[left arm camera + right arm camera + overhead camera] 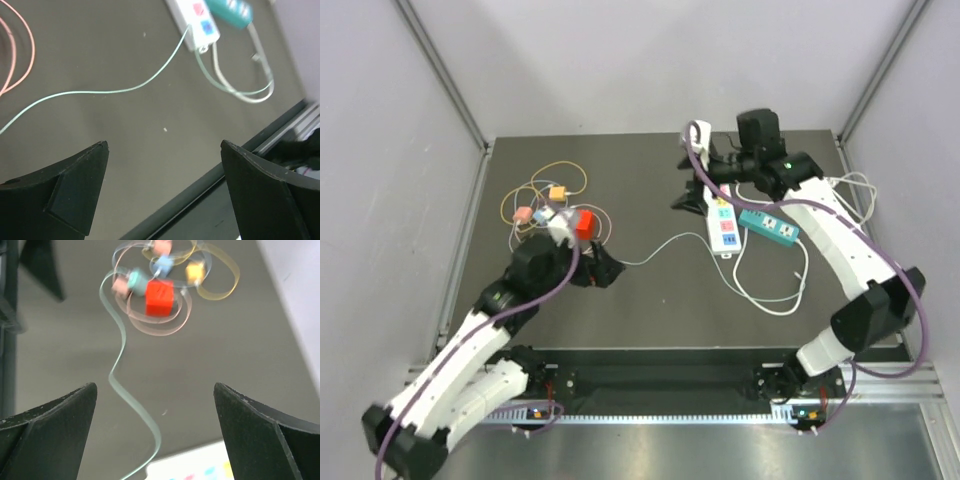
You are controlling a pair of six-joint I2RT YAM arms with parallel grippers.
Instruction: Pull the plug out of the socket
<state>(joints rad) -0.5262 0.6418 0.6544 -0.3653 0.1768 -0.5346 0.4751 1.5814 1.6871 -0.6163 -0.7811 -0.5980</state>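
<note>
The left gripper shifts toward the white power strip's near end and lowers onto the thin pale green cable point(665, 245) next.
A white power strip point(722, 228) with coloured sockets lies right of centre on the dark table. A teal power strip point(770, 226) lies beside it. A thin pale green cable point(665, 245) runs left from the white strip's near end. My right gripper point(688, 192) is open and empty over the white strip's far end, which it hides. Its wrist view shows the strip's edge point(195, 471) below the open jaws point(155, 385). My left gripper point(610, 270) is open and empty above bare table point(164, 144), left of the strip point(197, 22). I cannot see a plug seated in a socket.
A tangle of coloured cables with small plugs and a red block point(585, 224) lies at the left, also in the right wrist view point(159, 297). A white cord point(775, 295) loops near the teal strip. The table's front rail point(200, 192) is close to the left gripper.
</note>
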